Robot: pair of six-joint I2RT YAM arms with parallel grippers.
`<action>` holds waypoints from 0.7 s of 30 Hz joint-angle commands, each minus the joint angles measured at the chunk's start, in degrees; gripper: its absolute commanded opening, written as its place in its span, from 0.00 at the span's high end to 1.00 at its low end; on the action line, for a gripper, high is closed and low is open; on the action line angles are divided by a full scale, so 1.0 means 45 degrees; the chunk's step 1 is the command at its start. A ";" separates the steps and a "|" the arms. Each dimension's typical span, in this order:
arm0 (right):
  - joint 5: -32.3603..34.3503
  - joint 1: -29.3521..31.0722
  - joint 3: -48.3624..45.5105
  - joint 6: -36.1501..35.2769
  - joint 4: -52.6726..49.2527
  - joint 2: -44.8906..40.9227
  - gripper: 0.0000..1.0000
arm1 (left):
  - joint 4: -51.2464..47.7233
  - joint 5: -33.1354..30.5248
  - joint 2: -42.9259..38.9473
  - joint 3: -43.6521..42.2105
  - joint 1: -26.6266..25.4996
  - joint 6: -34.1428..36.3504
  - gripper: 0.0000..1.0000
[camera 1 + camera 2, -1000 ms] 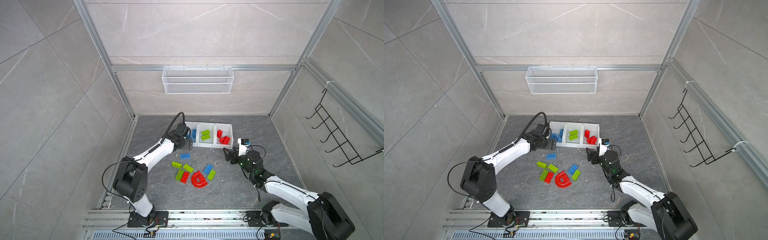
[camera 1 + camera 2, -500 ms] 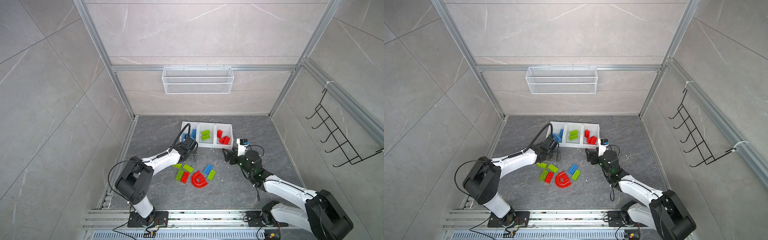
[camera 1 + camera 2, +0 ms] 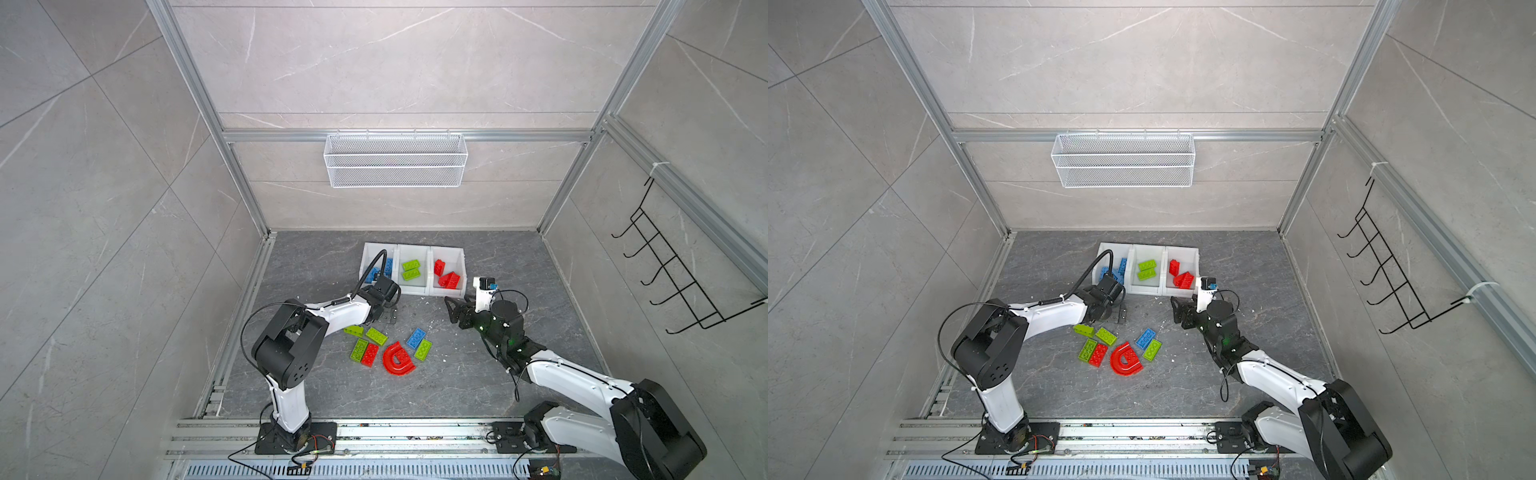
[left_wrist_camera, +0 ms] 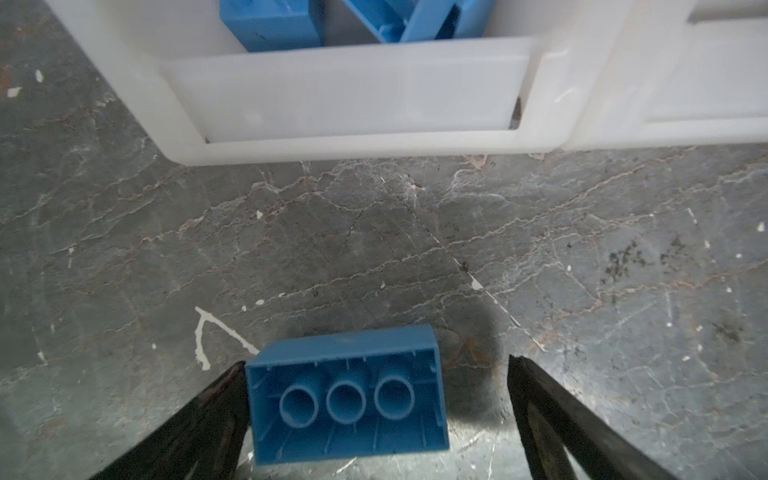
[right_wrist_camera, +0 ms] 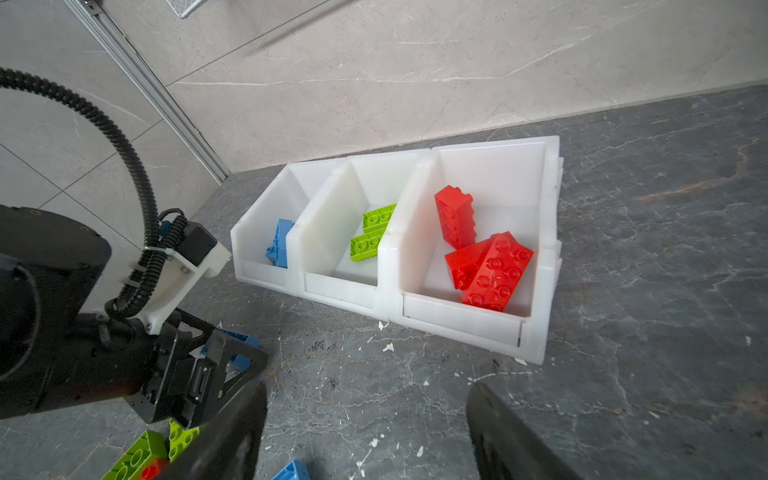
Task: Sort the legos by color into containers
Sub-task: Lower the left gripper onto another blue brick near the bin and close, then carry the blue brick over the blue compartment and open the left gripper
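One finger of my left gripper is still clear, so its open fingers need to close next onto both ends of the blue lego (image 4: pixel 348 397), which lies between them.
A blue lego (image 4: pixel 347 395) lies studs-down on the floor, just in front of the containers (image 4: pixel 345 95). My left gripper (image 4: pixel 376 362) is open and straddles it: one finger is at the brick's end, the other stands clear. In both top views the left gripper (image 3: pixel 388 309) (image 3: pixel 1115 309) hides that brick. The three white containers (image 3: pixel 415 250) (image 5: pixel 461 320) hold blue, green and red legos, left to right. Green, red and blue legos and a red arch (image 3: pixel 398 360) lie loose on the floor. My right gripper (image 3: pixel 453 309) (image 5: pixel 365 390) is open over bare floor.
A white wire basket (image 3: pixel 395 166) hangs on the back wall and a black hook rack (image 3: pixel 673 282) on the right wall. Aluminium rails run along the floor's left edge (image 3: pixel 245 316). White chips dot the floor in front of the containers.
My left gripper has moved from the blue container toward the front and down to the floor, so its open fingers now stand around the blue lego. The right arm has barely moved.
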 commanded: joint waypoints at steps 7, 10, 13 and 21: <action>-0.0105 0.0093 0.0412 -0.0192 -0.0035 -0.0079 0.22 | 0.0776 0.0159 0.0309 0.0194 0.0166 -0.0164 0.11; -0.0115 0.0098 0.0440 -0.0212 -0.0056 -0.0052 0.22 | 0.0899 0.0244 0.0280 0.0260 0.0158 0.0005 0.18; -0.0096 0.0090 0.0438 -0.0231 -0.0064 -0.0057 0.22 | 0.0750 0.0303 0.0297 0.0439 0.0163 0.0179 0.25; -0.0095 0.0103 0.0443 -0.0251 -0.0104 -0.0041 0.22 | 0.0389 0.0134 -0.0176 0.0519 0.0168 0.0572 0.41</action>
